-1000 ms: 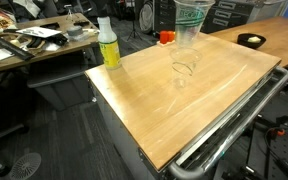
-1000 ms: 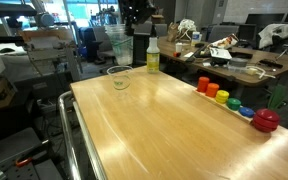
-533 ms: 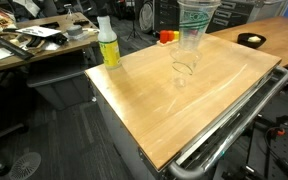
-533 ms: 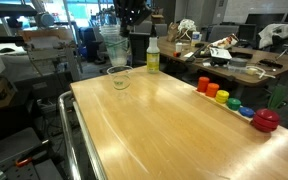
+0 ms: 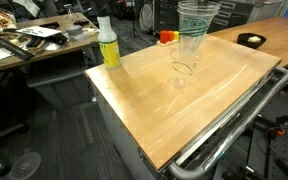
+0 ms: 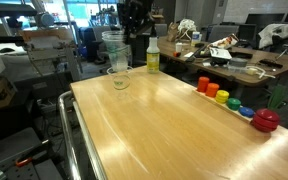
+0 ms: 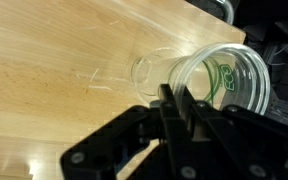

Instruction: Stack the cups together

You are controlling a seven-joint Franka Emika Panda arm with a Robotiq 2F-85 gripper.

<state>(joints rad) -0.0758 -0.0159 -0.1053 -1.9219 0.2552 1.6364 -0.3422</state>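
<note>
The standing cup is upright directly below the held cup. My gripper will next lower the held cup into the opening of the standing cup (image 7: 162, 75) and let go of the held cup's rim there.
A clear cup with a green logo (image 5: 195, 28) hangs in the air, held by its rim. It also shows in an exterior view (image 6: 114, 46) and the wrist view (image 7: 230, 74). My gripper (image 7: 174, 102) (image 6: 132, 14) is shut on that rim; its dark body shows above the cup. A second clear cup (image 5: 184, 68) stands upright on the wooden table right below it, also in an exterior view (image 6: 118, 78) and the wrist view (image 7: 150, 68). The held cup is above the standing one, its lower end going into that cup's mouth.
A yellow-green bottle with a white cap (image 5: 107, 42) (image 6: 152, 55) stands at the table's corner near the cups. A row of coloured pieces (image 6: 224, 98) ending in a red one (image 6: 266, 120) lines one table edge. A metal rail (image 5: 234, 115) borders the table.
The held cup has come down towards the standing cup, and the gripper came with it. The standing cup and the bottle have not moved.
</note>
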